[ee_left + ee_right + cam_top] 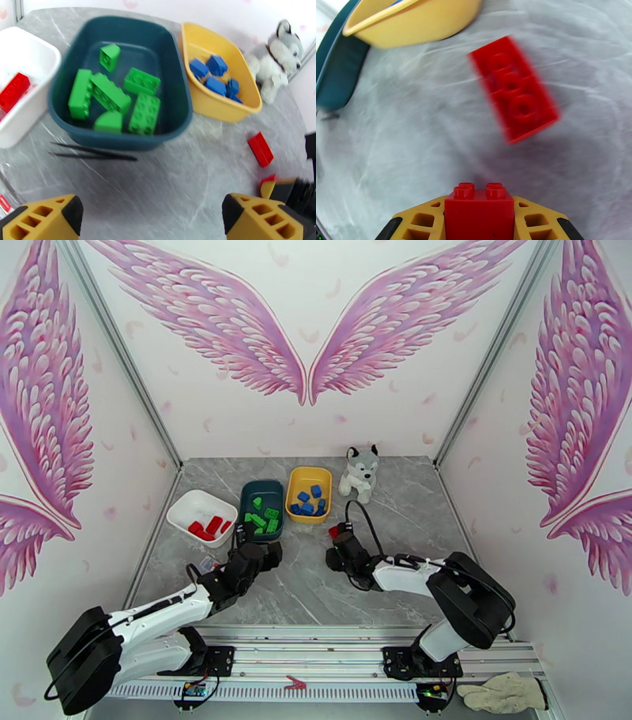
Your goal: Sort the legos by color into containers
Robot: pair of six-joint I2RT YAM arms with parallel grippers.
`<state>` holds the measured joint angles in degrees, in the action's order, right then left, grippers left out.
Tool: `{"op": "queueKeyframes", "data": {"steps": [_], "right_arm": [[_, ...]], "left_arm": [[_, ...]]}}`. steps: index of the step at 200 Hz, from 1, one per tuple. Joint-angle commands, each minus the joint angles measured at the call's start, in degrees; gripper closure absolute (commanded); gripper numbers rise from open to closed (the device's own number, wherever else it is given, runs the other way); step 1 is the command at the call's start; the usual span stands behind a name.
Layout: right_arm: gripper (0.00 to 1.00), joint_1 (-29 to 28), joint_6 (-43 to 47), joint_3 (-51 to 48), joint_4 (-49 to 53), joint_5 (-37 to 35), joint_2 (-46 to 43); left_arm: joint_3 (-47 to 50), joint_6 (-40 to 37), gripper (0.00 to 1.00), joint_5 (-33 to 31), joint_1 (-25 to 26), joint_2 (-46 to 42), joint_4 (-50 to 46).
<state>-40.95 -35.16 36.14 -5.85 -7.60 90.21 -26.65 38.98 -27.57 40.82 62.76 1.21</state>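
My right gripper needs to move up and swing past the teal container to release the small red lego over the white container (189, 507), where red legos lie.
My right gripper (480, 221) is shut on a small red lego (480, 203), held low over the table. Just beyond it a longer red lego (513, 89) lies loose on the grey surface (260, 149). My left gripper (150, 221) is open wide, with nothing between its fingers, in front of the dark teal container (118, 136), which holds several green legos (106, 92). Beside it, the yellow container (215, 106) holds several blue legos (215, 85). The white container (189, 507) holds red legos (207, 526). From above, the right gripper (340, 540) sits below the yellow container (294, 481).
A plush husky (359, 473) sits at the back, right of the yellow container. A pair of black tweezers (93, 152) lies on the table just in front of the teal container. A glove (502, 691) rests by the rail at the near right.
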Motion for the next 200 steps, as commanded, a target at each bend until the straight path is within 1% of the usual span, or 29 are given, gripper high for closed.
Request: {"op": "queueKeyframes", "data": {"steps": [1, 17, 51, 79, 100, 128, 149, 169, 186, 200], "right_arm": [[0.74, -2.8, -0.7, 5.0, -2.4, 5.2, 1.3], [0.74, -4.9, 0.0, 9.1, -3.3, 8.2, 3.8], [0.75, -7.2, -0.5, 20.5, -5.6, 17.7, 12.3], [0.74, -9.3, -0.1, 33.3, -4.7, 20.9, 20.7], [0.73, -10.0, -1.2, 42.9, -4.5, 23.8, 27.1], [0.71, -10.3, -2.3, 56.8, -2.9, 26.8, 35.9], [0.68, -10.4, -2.4, 68.0, 0.4, 27.3, 42.7], [0.59, -10.4, -1.6, 81.2, 6.3, 27.3, 49.9], [0.47, -10.4, -0.6, 92.5, 11.9, 28.0, 55.1], [0.4, -10.4, 1.0, 98.0, 15.6, 27.8, 57.1]], "left_arm": [[-2.1, -2.5, 0.01, 2.8, -5.5, -4.2, -4.5], [-2.4, -3.3, 0.01, 6.0, -11.3, -7.8, -6.4], [-3.6, -4.6, 0.01, 11.6, -23.0, -14.5, -11.3], [-4.7, -4.5, 0.01, 17.9, -32.3, -16.5, -12.6], [-4.3, -3.5, 0.01, 22.1, -37.5, -16.6, -12.2], [-2.4, -1.4, 0.01, 25.4, -41.3, -17.6, -10.4], [-0.8, 0.0, 0.01, 27.0, -43.2, -19.6, -9.8], [-0.4, 0.5, 0.01, 28.0, -44.1, -21.6, -10.6], [0.2, 0.5, 0.01, 28.0, -44.4, -23.3, -11.7], [0.8, 0.4, 0.01, 28.2, -44.5, -24.6, -12.2]]}}
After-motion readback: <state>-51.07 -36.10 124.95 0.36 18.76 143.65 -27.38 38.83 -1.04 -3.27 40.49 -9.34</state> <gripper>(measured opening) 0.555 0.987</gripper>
